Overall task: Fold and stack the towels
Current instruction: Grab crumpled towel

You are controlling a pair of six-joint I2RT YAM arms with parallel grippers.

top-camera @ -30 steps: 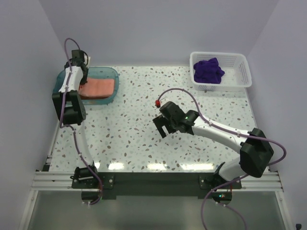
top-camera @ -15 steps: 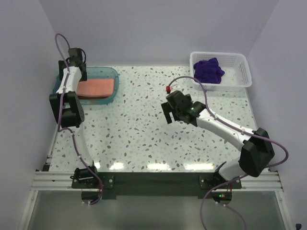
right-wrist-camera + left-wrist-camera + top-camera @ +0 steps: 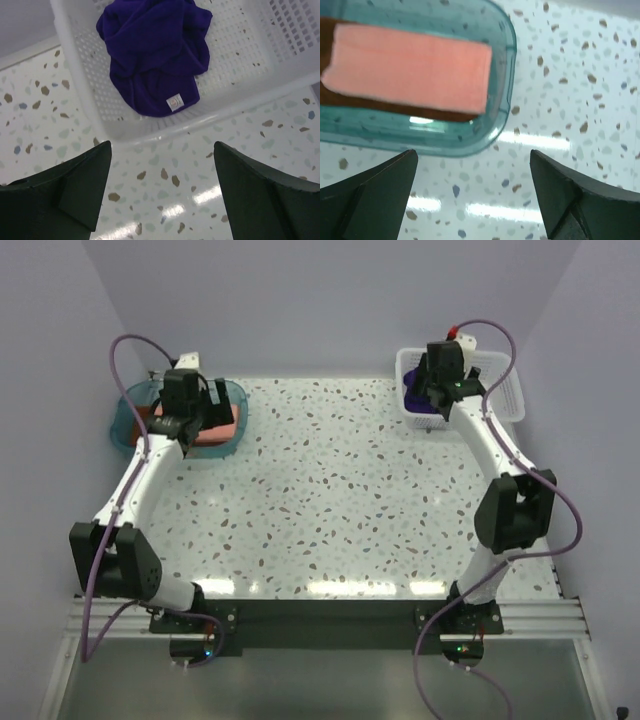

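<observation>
The cloth stands raised at the purple towel's bunched folds beyond the label, so my right gripper needs to move down and outward past the basket's near rim onto them next.
A folded salmon pink towel lies on a rust brown towel inside the teal tray at the back left. My left gripper hovers open and empty above the table, just in front of the tray's right end; in the top view the left gripper hangs over the pink towel. A crumpled deep purple towel with a white label sits in the white mesh basket. My right gripper is open and empty, high over the basket's near rim. From above, the right gripper covers most of the purple towel.
The basket stands at the table's back right corner and the tray at the back left, near the left wall. Speckled tabletop stretches between the two arms.
The left gripper let go, opened and moved from the tray's far left to over its right end. The right arm swung from the table's middle to the basket at the back right.
</observation>
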